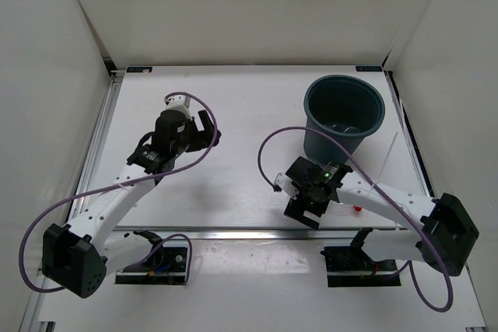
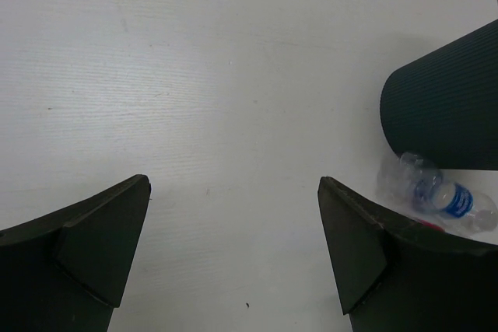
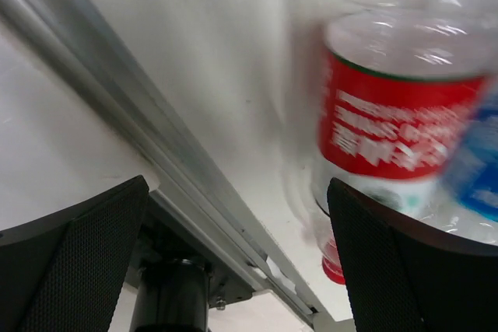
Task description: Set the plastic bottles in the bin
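Observation:
My right gripper needs to go outward and toward the right in its wrist view until its fingers straddle the bottle's red label, because the red-labelled bottle lies beyond one finger.
The bin, a round dark teal bucket, stands upright at the back right; something clear lies at its bottom. In the right wrist view a red-labelled clear bottle with a red cap lies just right of my open right gripper, a blue label beside it. From above, only that red cap shows by the right gripper. The left wrist view has the blue-labelled bottle lying at the foot of the bin. My left gripper hangs open over bare table, nothing between its jaws.
An aluminium rail runs along the table's near edge, right under the right gripper. White walls close in the back and both sides. The purple cables loop beside each arm.

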